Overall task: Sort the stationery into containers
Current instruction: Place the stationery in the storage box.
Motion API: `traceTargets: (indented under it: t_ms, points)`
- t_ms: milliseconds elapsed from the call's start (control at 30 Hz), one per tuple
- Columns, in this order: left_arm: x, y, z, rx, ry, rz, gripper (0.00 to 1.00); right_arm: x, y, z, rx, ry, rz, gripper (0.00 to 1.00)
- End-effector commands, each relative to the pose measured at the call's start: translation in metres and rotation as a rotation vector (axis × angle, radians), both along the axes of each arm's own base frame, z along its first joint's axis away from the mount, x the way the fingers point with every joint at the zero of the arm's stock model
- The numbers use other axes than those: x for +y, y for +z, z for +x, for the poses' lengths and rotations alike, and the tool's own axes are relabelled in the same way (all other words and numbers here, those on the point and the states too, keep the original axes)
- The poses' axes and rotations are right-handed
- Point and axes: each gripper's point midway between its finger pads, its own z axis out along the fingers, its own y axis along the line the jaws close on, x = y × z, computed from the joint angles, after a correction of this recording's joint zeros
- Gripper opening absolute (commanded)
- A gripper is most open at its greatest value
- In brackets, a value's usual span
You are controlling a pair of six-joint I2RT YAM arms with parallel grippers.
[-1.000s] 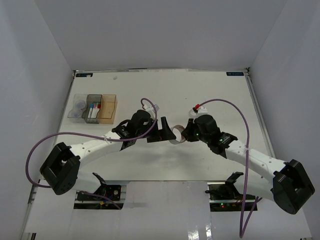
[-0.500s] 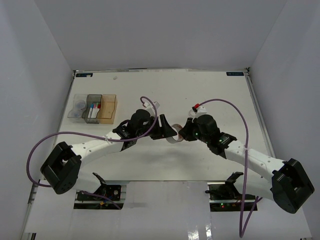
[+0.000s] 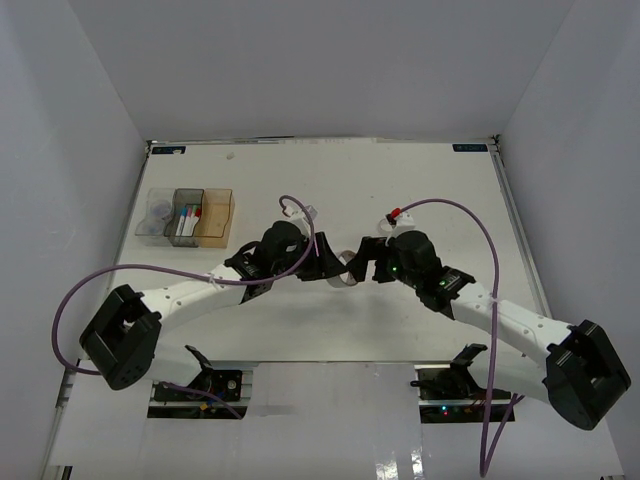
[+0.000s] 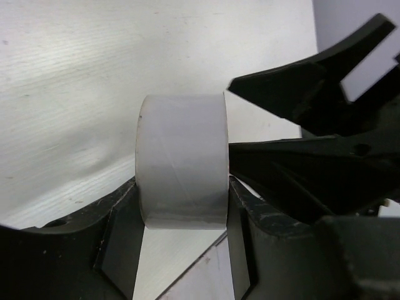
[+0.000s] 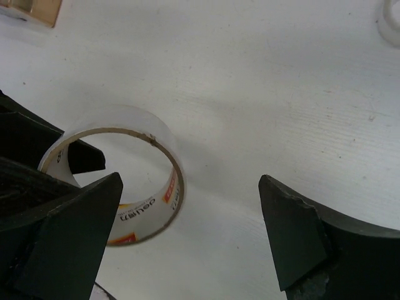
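Note:
The roll (image 3: 348, 270) goes to the empty amber bin (image 3: 214, 218) next, outward of my left gripper and to its left in the top view. I lower and release it there.
A whitish tape roll (image 4: 181, 159) stands on edge between the fingers of my left gripper (image 4: 181, 209), which is shut on its two flat sides. From above, the roll (image 3: 348, 270) sits mid-table between the two grippers. My right gripper (image 5: 190, 187) is open wide just to the right of the roll (image 5: 170, 150), touching nothing. The containers stand in a row at the left: a clear bin (image 3: 155, 217), a smoky grey bin (image 3: 186, 200) with markers (image 3: 184, 222) in it, and an amber bin (image 3: 216, 218).
Both arms meet near the table's middle, and the right gripper's black fingers (image 4: 294, 87) crowd the space beside the roll. A small pale round thing (image 5: 391, 19) lies farther back. White walls close in the table on the left, right and back.
The left gripper moved in and closed on the tape roll. The right gripper, shut on the roll before, has let go and opened wide.

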Motion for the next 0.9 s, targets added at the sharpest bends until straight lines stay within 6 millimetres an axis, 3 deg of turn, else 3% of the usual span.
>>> traceTargets:
  t_ms: [0, 100, 267, 500, 667, 867]
  points:
    - [0.017, 0.012, 0.012, -0.097, 0.049, 0.090, 0.32, -0.011, 0.012, 0.003, -0.062, -0.031, -0.020, 0.97]
    - [0.037, 0.009, 0.025, -0.121, 0.106, 0.186, 0.31, -0.023, 0.018, 0.003, -0.097, -0.049, -0.059, 0.93]
    - [0.087, 0.029, 0.061, -0.214, 0.188, 0.352, 0.31, -0.051, 0.024, 0.004, -0.164, -0.118, -0.140, 0.90]
    - [0.203, 0.078, 0.127, -0.322, 0.390, 0.577, 0.31, -0.069, 0.015, -0.001, -0.201, -0.138, -0.183, 0.90]
    - [0.263, 0.093, 0.165, -0.312, 0.464, 0.687, 0.31, -0.077, 0.002, -0.003, -0.193, -0.143, -0.221, 0.90]
    - [0.297, 0.072, 0.201, -0.249, 0.462, 0.744, 0.34, -0.078, -0.001, -0.004, -0.203, -0.118, -0.243, 0.90]
